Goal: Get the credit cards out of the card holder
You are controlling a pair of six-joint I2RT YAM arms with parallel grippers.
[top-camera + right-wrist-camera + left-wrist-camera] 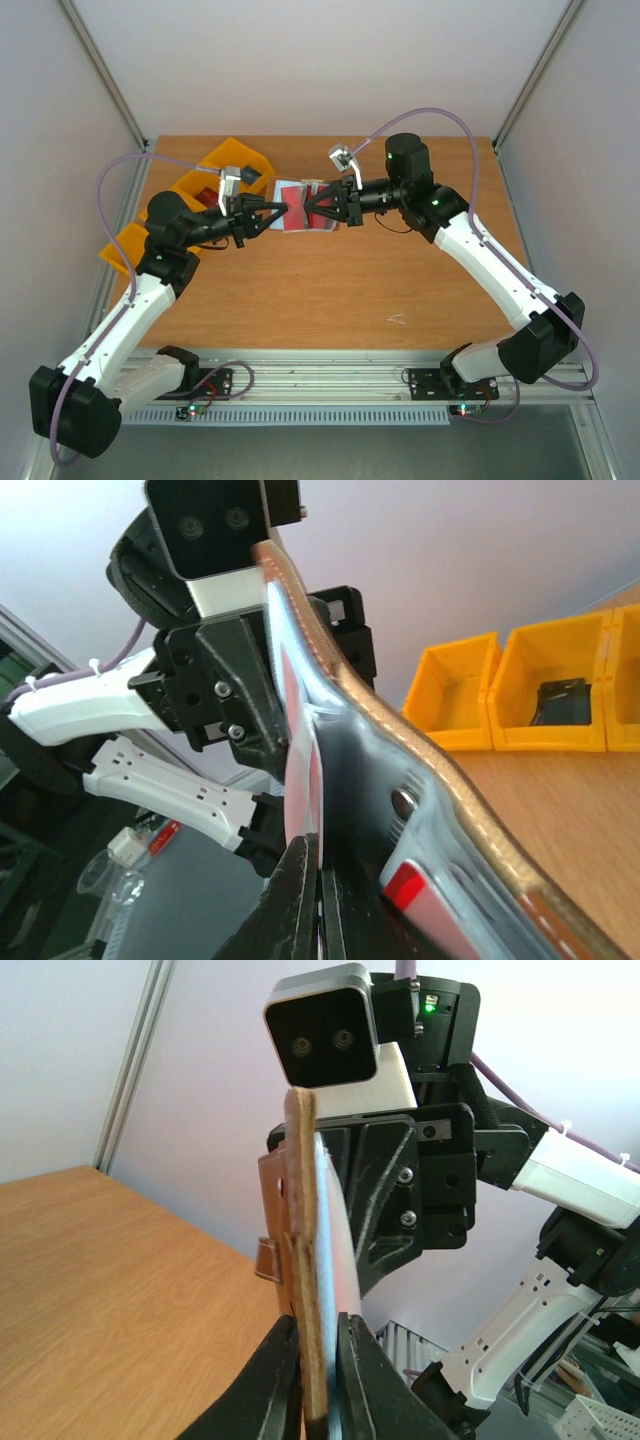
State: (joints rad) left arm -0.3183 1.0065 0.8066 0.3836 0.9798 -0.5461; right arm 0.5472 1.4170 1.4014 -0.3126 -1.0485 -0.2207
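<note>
My left gripper is above a clear spot on the bare wooden table, so next it will lower the card holder (285, 225) there and release it.
The card holder (285, 225) hangs open above the table between both grippers. My left gripper (283, 210) is shut on its left half; in the left wrist view the brown leather and blue lining (300, 1210) stand edge-on between the fingers (318, 1360). My right gripper (308, 210) is shut on the thin edge of a red and pale credit card (300, 740), pinched at its fingertips (320, 880) beside the grey-blue lining (440, 780). A second red credit card (410, 888) sits in a pocket below the metal snap (403, 802).
Yellow plastic bins (235, 160) stand in a row along the table's left side; one (540, 690) holds a black object (560, 702). Bare wooden table (350, 290) lies under and in front of the grippers.
</note>
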